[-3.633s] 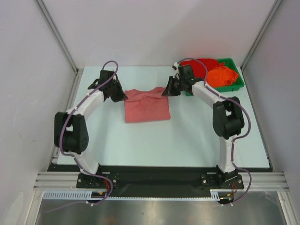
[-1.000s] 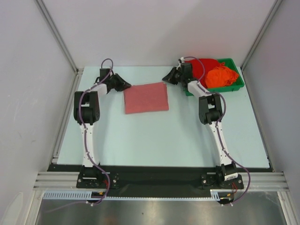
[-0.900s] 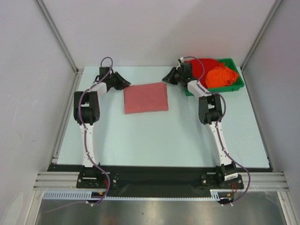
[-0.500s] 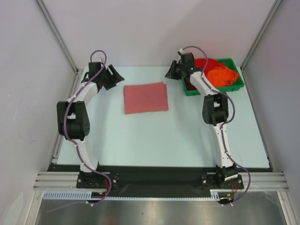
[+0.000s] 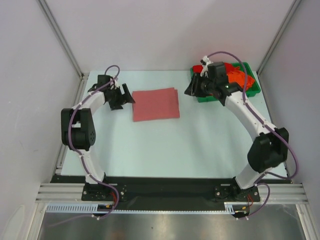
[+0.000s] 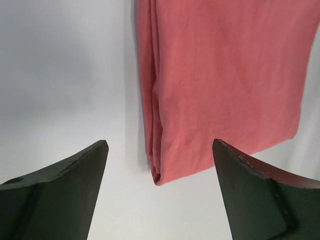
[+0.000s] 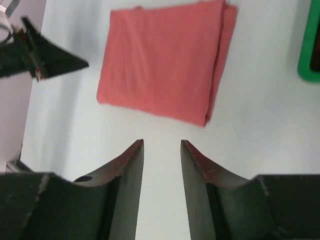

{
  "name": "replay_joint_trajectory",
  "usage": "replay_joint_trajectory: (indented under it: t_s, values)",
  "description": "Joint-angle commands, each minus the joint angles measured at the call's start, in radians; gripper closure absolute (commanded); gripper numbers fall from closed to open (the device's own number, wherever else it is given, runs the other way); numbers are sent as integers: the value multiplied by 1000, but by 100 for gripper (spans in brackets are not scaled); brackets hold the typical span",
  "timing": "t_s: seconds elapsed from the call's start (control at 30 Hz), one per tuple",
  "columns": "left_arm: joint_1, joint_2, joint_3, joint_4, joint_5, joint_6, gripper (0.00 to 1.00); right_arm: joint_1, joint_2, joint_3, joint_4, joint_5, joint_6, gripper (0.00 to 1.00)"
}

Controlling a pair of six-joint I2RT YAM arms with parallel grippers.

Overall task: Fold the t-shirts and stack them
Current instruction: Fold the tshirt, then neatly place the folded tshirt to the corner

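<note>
My left gripper will next move down and across to straddle the salmon t-shirt's layered edge, below it and to its right in the top view.
The salmon t-shirt [image 5: 155,104] lies folded into a flat rectangle on the table, with its layered edge toward the left arm [image 6: 225,75] [image 7: 165,60]. Just left of that shirt my left gripper [image 5: 125,98] [image 6: 159,142] stands wide open, holding nothing and not touching the cloth. Between the shirt and the tray, my right gripper [image 5: 191,89] [image 7: 162,141] is open with a narrow gap and nothing in it. An orange t-shirt [image 5: 240,78] and a bright red t-shirt [image 5: 232,66] lie crumpled in the tray, partly hidden by the right arm.
The green plastic tray [image 5: 252,91] [image 7: 309,50] stands at the back right corner. White walls and metal posts close in the table on both sides and at the back. The right arm's elbow [image 5: 267,150] juts out near the right edge.
Both grippers have opened and drawn back from the folded salmon shirt. The left one slid down beside its left edge. The right arm swung its elbow out to the right.
</note>
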Motion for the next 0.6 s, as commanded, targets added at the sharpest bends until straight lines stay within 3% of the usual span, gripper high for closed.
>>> replay_joint_trajectory:
  t_s: [0.0,0.23,0.57]
  values:
    - [7,31,34,-2,74,28,7,22,-138,-170,41,-13,-11,59]
    - [7,159,102,-11,152,-15,9,40,-332,-372,75,-16,-2,60]
    - [-35,236,137,-37,105,-40,22,19,-371,-474,124,-56,-17,60]
